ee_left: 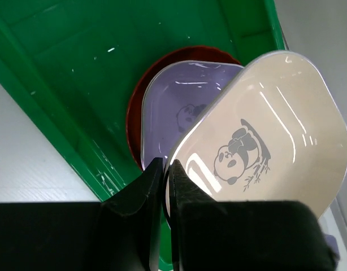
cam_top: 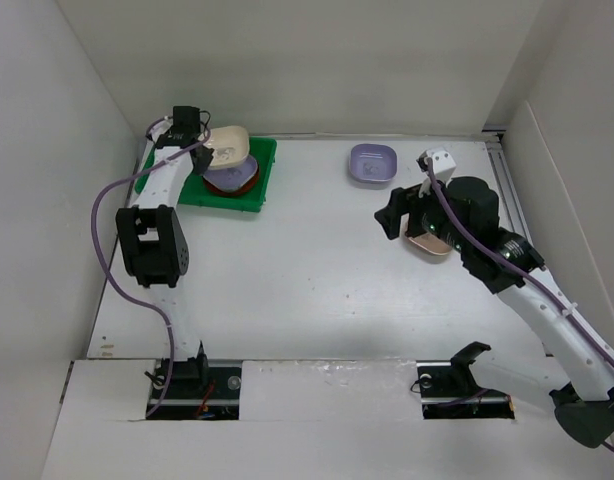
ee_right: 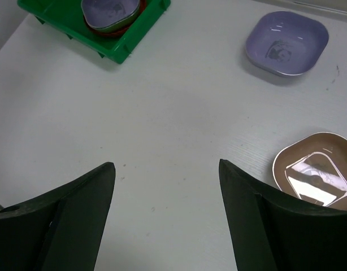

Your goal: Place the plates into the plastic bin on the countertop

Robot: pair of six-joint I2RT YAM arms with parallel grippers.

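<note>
My left gripper lowers to its right in the top view and frees the cream plate's rim next, since the stacked lavender plate lies below that way.
My left gripper is shut on the rim of the cream plate and holds it tilted over the green plastic bin. The cream plate hangs above a lavender plate that is stacked on a red plate inside the bin. My right gripper is open and empty above the white countertop. A second lavender plate lies ahead of it, also in the top view. A tan-pink plate lies just to its right and partly under the arm.
White walls enclose the countertop on the left, back and right. The bin stands at the back left corner, close to the left arm's links. The right arm stretches along the right side.
</note>
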